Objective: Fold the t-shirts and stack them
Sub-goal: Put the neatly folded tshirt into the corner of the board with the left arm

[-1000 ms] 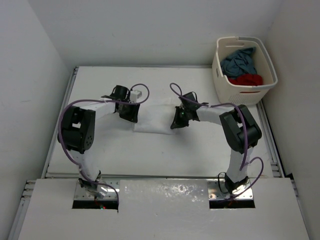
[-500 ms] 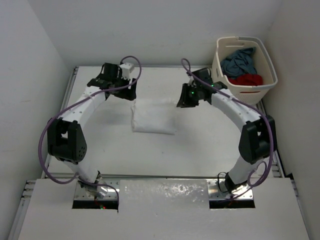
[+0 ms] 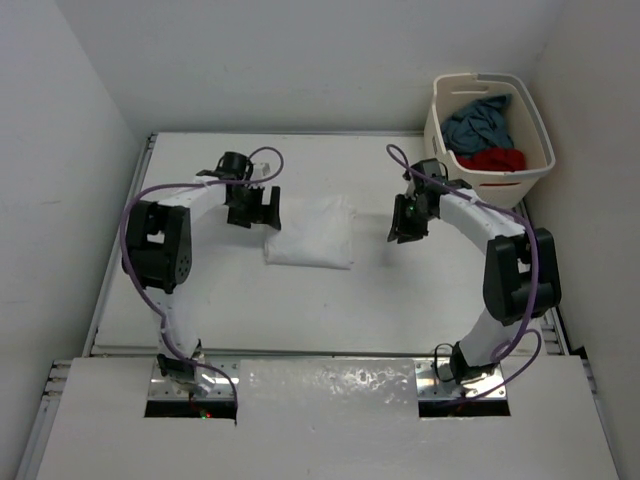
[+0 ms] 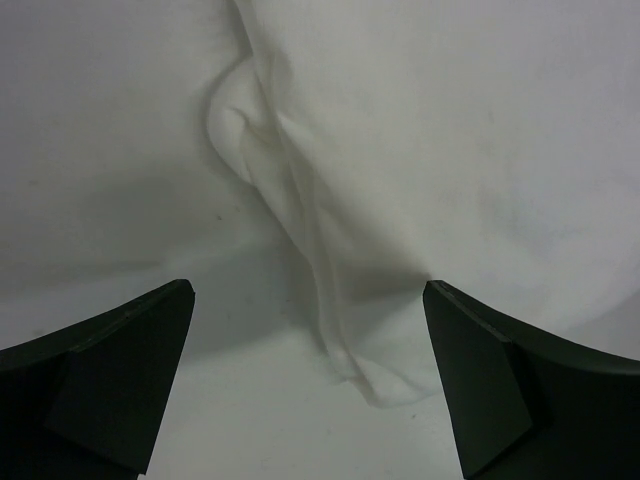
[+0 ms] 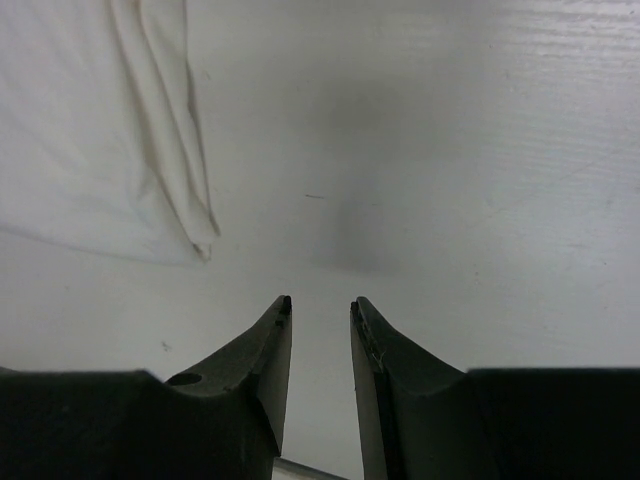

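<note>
The shirt's rumpled hem (image 4: 340,300) runs below, between the spread fingers, so the left gripper needs to go down next, shifting to the right in the top view, and close.
A white t-shirt (image 3: 310,232) lies folded in a rectangle at mid-table. My left gripper (image 3: 253,208) hovers at its left edge, open wide. In the left wrist view the shirt's rumpled hem (image 4: 340,300) runs between the spread fingers (image 4: 120,350) of the left gripper (image 4: 309,288), untouched. My right gripper (image 3: 405,222) stands right of the shirt, apart from it. In the right wrist view the right gripper (image 5: 321,300) is open by a narrow gap over bare table, with the shirt (image 5: 90,130) at upper left. A blue-grey t-shirt (image 3: 478,122) and a red t-shirt (image 3: 492,158) lie in the basket.
The cream laundry basket (image 3: 470,185) stands at the table's far right corner, close behind my right arm. White walls close in the table (image 3: 200,290) on three sides. Purple cables loop off both arms.
Both grippers have left the white shirt's sides, swung toward the back, then come down beside it. The left jaws opened wide; the right jaws parted slightly. The shirt stayed folded.
</note>
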{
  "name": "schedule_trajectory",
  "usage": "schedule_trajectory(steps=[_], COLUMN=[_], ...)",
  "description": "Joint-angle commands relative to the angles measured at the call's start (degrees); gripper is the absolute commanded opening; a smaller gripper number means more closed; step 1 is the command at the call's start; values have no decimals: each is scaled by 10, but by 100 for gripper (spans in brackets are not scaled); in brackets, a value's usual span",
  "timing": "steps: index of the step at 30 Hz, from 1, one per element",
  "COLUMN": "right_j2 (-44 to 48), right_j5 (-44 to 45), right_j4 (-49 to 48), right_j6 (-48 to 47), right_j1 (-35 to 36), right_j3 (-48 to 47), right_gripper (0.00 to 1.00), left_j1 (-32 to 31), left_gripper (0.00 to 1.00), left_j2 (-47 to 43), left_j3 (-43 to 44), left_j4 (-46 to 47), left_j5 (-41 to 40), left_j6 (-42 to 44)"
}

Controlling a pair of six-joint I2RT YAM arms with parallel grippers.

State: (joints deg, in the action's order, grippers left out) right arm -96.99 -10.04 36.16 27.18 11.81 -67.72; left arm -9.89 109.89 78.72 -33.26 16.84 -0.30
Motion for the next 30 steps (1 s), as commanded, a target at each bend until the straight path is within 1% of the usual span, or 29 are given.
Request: schedule_trajectory(steps=[1,4,6,7,8,10,11,13,14,15,16,19,20,21,25,26,27,28,29,30], right_j2=[-4,-2,2,5,7,12,13,16,20,22,23,27,27,25,16,13,8,4,1,-6], right_j5=[6,11,9,11,13,22,23,24,26,27,29,32,34,37,42,44,47,49,50,52], right_j4=[-32,-34,-35,-36,-36,-36,-36,-39,-40,-40,-38,-35,-33,-30,-16,-14,-8,-6,-2,0], right_j6=[6,7,3,2,1,0,0,2,3,2,3,-2,-5,-9,-21,-27,-30,-33,-38,-41], right_j1=[0,1,0,-1,0,0,-1,-1,-1,-1,-3,-7,-7,-7,-7,-7,-7,-8,-8,-8], right_j3=[27,48,59,63,68,71,73,75,76,76,75,72,67,64,42,32,27,21,9,3], right_gripper=[30,29,29,29,29,29,29,28,28,28,28,27,27,27,27,27,27,27,27,27], left_j1=[-14,-37,-45,-45,-46,-46,-44,-43,-40,-37,-35,6,37,55,143,155,167,189,197,207], left_gripper=[100,100,89,83,66,49,34,21,6,0,0,0,0,0,0,0,0,0,0,0], left_j2=[6,30,52,61,68,83,88,101,102,102,100,95,94,98,129,137,159,171,205,222], left_j3=[-15,-30,-39,-44,-44,-38,-31,-18,-16,-15,-8,18,27,39,139,158,203,229,258,320], left_j4=[38,58,67,71,74,80,78,66,65,64,62,55,53,45,12,0,-7,-13,-39,-51], left_j5=[56,32,23,32,35,36,36,56,60,60,52,49,51,53,34,29,17,15,15,8], left_j6=[-25,-30,-41,-47,-55,-60,-61,-61,-65,-66,-67,-66,-65,-60,-7,2,23,49,69,83])
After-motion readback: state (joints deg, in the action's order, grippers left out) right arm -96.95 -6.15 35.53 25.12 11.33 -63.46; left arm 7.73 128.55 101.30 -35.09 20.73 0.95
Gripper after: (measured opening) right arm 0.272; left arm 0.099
